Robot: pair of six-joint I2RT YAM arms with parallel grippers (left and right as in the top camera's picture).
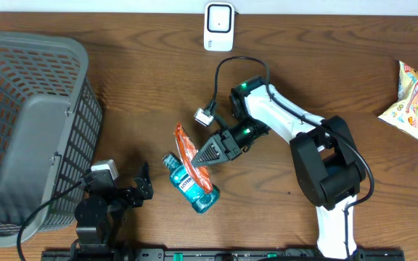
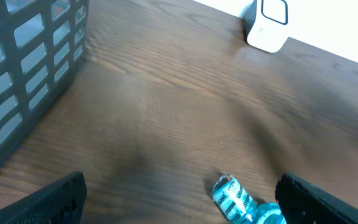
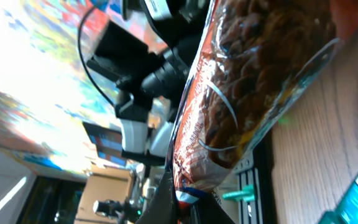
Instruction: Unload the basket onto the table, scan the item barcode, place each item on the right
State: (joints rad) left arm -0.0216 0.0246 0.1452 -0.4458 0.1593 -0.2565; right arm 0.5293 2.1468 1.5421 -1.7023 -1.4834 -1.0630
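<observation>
My right gripper should next lower outward and release the chocolate bar on the bare tabletop below and outward of its fingers, with the bottle (image 1: pixel 194 188) now under the chocolate bar.
My right gripper (image 1: pixel 199 157) is shut on the middle of an orange-wrapped chocolate bar (image 1: pixel 186 147), holding it tilted above the table's middle. In the right wrist view the chocolate bar fills the frame, brown chocolate pictured on its shiny wrapper, pinched at the jaws (image 3: pixel 191 200). No barcode shows on it. Just under the chocolate bar lies a blue mouthwash bottle (image 1: pixel 194 188). A white scanner (image 1: pixel 218 27) stands at the far edge, well apart from the chocolate bar. Open and holding nothing, my left gripper (image 1: pixel 145 181) rests near the front left; the bottle (image 2: pixel 241 202) lies just ahead of its right finger (image 2: pixel 328 200).
A grey plastic basket (image 1: pixel 27 130) takes up the left side, close beside the left arm. Several colourful snack packets (image 1: pixel 412 101) lie at the right edge. The right wrist camera's black cable (image 1: pixel 220 80) loops over the table behind the held chocolate bar.
</observation>
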